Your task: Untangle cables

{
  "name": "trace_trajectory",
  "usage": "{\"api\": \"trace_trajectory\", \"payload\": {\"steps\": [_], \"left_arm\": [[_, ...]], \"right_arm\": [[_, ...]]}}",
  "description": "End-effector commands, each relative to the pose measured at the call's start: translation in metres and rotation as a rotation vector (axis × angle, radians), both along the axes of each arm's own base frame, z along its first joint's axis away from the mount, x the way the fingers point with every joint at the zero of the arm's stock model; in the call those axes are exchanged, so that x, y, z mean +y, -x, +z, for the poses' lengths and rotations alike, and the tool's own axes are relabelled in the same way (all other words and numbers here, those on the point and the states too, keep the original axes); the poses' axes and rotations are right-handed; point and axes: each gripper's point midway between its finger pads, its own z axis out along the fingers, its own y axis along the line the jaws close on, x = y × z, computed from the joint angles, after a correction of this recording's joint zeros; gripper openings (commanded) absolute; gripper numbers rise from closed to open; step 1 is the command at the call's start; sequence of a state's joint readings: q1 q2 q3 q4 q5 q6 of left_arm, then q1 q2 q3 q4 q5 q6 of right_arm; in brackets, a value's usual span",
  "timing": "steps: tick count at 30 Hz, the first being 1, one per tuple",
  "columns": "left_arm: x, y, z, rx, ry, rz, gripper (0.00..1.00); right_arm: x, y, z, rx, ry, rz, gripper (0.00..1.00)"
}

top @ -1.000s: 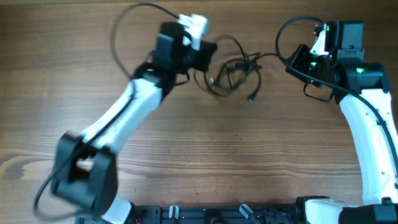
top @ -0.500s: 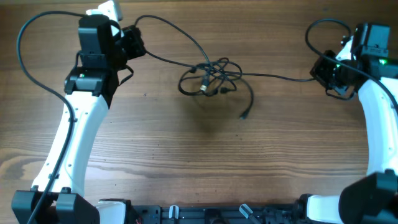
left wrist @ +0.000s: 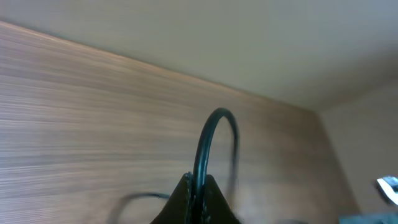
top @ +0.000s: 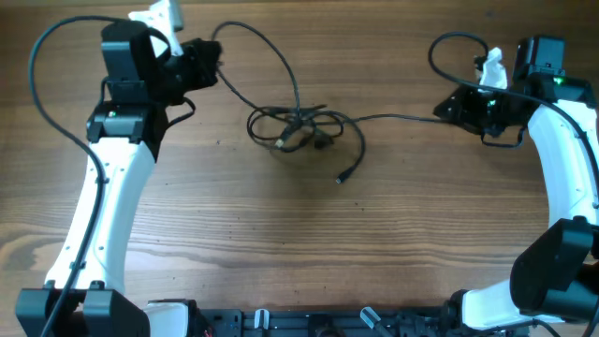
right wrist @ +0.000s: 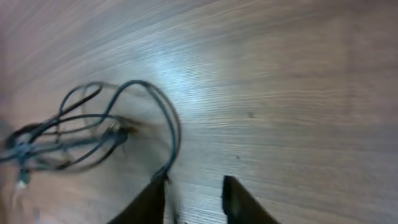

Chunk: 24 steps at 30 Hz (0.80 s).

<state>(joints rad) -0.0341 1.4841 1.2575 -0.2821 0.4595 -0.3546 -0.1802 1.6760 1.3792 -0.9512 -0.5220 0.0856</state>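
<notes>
My left gripper will bring its piece of cable down and back toward my base next, then let it go over the bare wood beside the tangle (right wrist: 65, 140), because that piece still runs into the tangle's loops.
The cables (top: 298, 126) lie as a loose black tangle on the wooden table (top: 281, 243), with one plug end (top: 343, 178) trailing toward the front. My left gripper (top: 201, 64) is shut on one strand (left wrist: 208, 134) that arcs up out of its closed fingertips (left wrist: 186, 190) and runs down to the tangle. A second strand (top: 398, 116) stretches right to my right gripper (top: 451, 107). In the right wrist view that gripper (right wrist: 194, 185) stands open, the strand's end (right wrist: 168, 163) resting against its left finger only, with the tangle (right wrist: 65, 140) beyond.
Thick black arm wires (top: 37, 56) (top: 447, 42) loop above the left arm and beside the right arm. The table's far edge (left wrist: 261, 93) runs close behind the left gripper. Bare wood lies in front of the tangle.
The right gripper's jaws have parted and it has moved down. The tangle has slid a little to the left, and the left gripper stays shut on its strand.
</notes>
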Motion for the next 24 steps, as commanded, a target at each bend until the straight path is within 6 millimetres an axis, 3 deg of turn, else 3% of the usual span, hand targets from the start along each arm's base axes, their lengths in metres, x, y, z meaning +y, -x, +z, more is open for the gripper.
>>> {"api": "trace_trajectory", "payload": {"steps": [1,4,6,10,13,16,19,24], "left_arm": [[-0.037,0.020,0.015,0.035,0.119,-0.112,0.04],[-0.050,0.024,0.011,0.080,0.154,-0.114,0.04],[-0.050,0.023,0.010,0.125,0.207,-0.065,0.04],[-0.045,0.019,0.008,0.193,0.294,0.026,0.04],[-0.032,0.013,0.004,0.186,0.261,0.106,0.04],[-0.010,0.009,-0.014,0.222,0.200,0.247,0.04],[0.007,0.013,-0.045,0.316,0.133,0.351,0.04],[0.014,0.018,-0.092,0.456,0.065,0.391,0.04]], "right_arm": [[0.026,-0.004,0.028,-0.120,-0.024,0.175,0.66],[0.046,-0.010,0.060,-0.184,-0.015,0.228,0.73],[0.069,-0.016,0.078,-0.233,-0.019,0.264,0.73],[0.115,-0.020,0.085,-0.231,-0.075,0.255,0.66],[0.145,-0.018,0.077,-0.196,-0.057,0.252,0.60],[0.178,-0.010,0.061,-0.173,-0.026,0.328,0.55],[0.205,-0.001,0.040,-0.133,-0.025,0.393,0.51],[0.234,0.010,0.010,-0.066,-0.018,0.462,0.42]]}}
